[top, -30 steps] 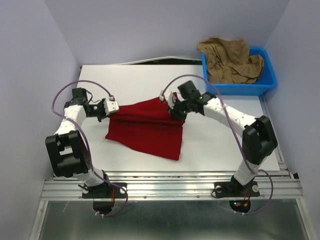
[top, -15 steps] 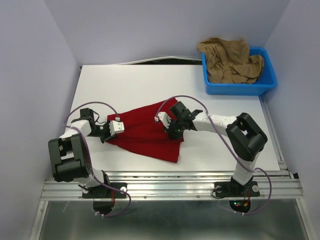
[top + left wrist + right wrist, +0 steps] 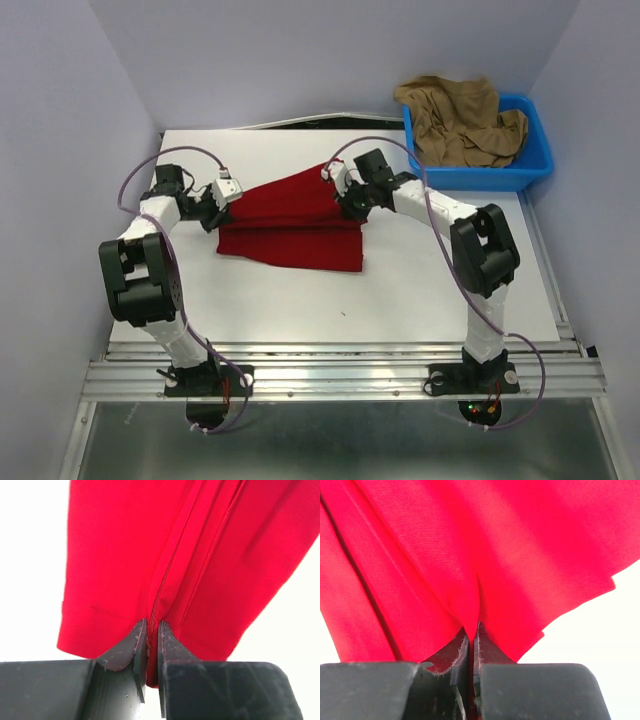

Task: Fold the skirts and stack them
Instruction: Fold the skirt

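My right gripper holds the red skirt's edge and should next move back and down over the red skirt's near corner (image 3: 355, 264) to let go of the edge, since that corner is already on the table.
The deep red skirt (image 3: 292, 226) is stretched between both arms over the white table (image 3: 300, 290), its lower edge resting on the surface. My left gripper (image 3: 222, 207) pinches its left edge; in the left wrist view the jaws are shut on a seam of the red skirt (image 3: 165, 555), around the gripper (image 3: 152, 630). My right gripper (image 3: 347, 208) holds the right edge; in the right wrist view the red skirt (image 3: 485, 545) bunches into the shut gripper (image 3: 472, 637). The tan-brown skirt (image 3: 462, 122) lies crumpled in the blue bin (image 3: 480, 177).
The blue bin sits at the table's far right corner. Purple cables (image 3: 160, 165) loop above both arms. Pale walls enclose the table on the left, back and right. A metal rail (image 3: 340, 375) runs along the near edge.
Both grippers have carried the red skirt away from the near edge toward the back of the table, after dipping nearer half a second ago. The skirt now reaches less far toward the near edge.
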Available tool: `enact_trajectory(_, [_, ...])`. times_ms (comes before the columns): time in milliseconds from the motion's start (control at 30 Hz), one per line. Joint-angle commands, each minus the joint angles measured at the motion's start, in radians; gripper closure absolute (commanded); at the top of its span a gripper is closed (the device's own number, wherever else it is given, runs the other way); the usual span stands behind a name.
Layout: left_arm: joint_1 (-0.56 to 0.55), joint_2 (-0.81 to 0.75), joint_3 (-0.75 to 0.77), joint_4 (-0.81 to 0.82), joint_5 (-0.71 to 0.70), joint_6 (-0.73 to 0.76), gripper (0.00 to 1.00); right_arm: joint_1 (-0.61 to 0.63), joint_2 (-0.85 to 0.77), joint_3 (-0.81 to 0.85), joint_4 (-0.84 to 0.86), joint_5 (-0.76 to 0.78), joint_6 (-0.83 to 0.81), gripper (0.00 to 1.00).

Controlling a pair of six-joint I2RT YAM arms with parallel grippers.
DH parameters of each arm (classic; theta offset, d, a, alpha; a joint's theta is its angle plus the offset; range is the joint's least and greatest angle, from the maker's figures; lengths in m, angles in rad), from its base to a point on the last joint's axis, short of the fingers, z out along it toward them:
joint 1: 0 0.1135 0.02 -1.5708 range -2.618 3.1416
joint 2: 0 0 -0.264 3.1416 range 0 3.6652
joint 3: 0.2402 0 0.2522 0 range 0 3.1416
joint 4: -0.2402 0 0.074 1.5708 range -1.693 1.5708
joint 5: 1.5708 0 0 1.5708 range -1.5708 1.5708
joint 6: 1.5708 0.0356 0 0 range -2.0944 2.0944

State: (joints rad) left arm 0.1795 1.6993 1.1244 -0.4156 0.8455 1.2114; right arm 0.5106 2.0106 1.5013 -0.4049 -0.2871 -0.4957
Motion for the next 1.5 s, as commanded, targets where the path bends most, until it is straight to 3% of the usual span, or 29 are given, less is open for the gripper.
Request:
enact_trajectory(0, [0.029, -0.049, 0.120, -0.067, -0.034, 0.006, 1.00, -0.012, -0.052, 0.184, -0.207, -0.001, -0.032, 0.99])
enact_trajectory(133, [0.029, -0.124, 0.118, -0.240, -0.065, 0.164, 1.00, 0.049, -0.125, 0.133, -0.293, -0.037, -0.030, 0.99])
enact_trajectory(233, [0.029, -0.168, 0.057, -0.316, -0.102, 0.295, 1.00, 0.088, -0.188, -0.033, -0.270, -0.040, -0.026, 0.99])
enact_trajectory(333, [0.029, -0.170, -0.090, -0.254, -0.173, 0.327, 1.00, 0.112, -0.191, -0.217, -0.172, -0.026, -0.021, 0.99])
enact_trajectory(533, [0.028, -0.041, -0.178, -0.166, -0.235, 0.301, 0.99, 0.143, -0.063, -0.322, -0.033, 0.002, 0.008, 0.99])
enact_trajectory(633, [0.023, -0.023, -0.202, -0.190, -0.229, 0.310, 0.89, 0.143, -0.024, -0.306, -0.012, 0.023, 0.009, 0.99])
enact_trajectory(667, [0.021, -0.030, -0.212, -0.193, -0.229, 0.313, 0.76, 0.143, -0.016, -0.300, -0.012, 0.031, 0.009, 0.99])
enact_trajectory(733, [0.021, -0.073, -0.233, -0.198, -0.229, 0.332, 0.68, 0.143, -0.019, -0.296, -0.014, 0.037, 0.011, 0.95])
enact_trajectory(833, [0.026, -0.130, -0.224, -0.206, -0.218, 0.324, 0.58, 0.143, -0.047, -0.288, -0.038, 0.022, 0.011, 0.79])
enact_trajectory(867, [0.034, -0.138, -0.207, -0.224, -0.208, 0.323, 0.52, 0.143, -0.053, -0.280, -0.049, 0.013, 0.013, 0.64])
enact_trajectory(900, [0.038, -0.144, -0.186, -0.277, -0.195, 0.326, 0.49, 0.143, -0.076, -0.274, -0.058, 0.009, 0.013, 0.57])
enact_trajectory(933, [0.046, -0.154, -0.135, -0.310, -0.163, 0.327, 0.39, 0.143, -0.091, -0.265, -0.074, 0.006, 0.013, 0.47])
enact_trajectory(1000, [0.060, -0.170, -0.051, -0.409, -0.108, 0.329, 0.39, 0.143, -0.151, -0.234, -0.109, -0.020, 0.016, 0.37])
enact_trajectory(1167, [0.064, -0.227, 0.060, -0.551, -0.045, 0.320, 0.39, 0.143, -0.242, -0.129, -0.225, -0.115, 0.016, 0.32])
enact_trajectory(1233, [0.064, -0.247, 0.074, -0.525, -0.037, 0.221, 0.41, 0.143, -0.265, -0.115, -0.255, -0.168, 0.016, 0.32])
enact_trajectory(1400, [0.055, -0.242, 0.065, -0.485, -0.042, 0.140, 0.41, 0.152, -0.250, -0.167, -0.243, -0.127, -0.003, 0.32])
enact_trajectory(1467, [0.035, -0.250, 0.042, -0.465, -0.060, 0.146, 0.41, 0.152, -0.240, -0.196, -0.203, -0.110, -0.007, 0.37])
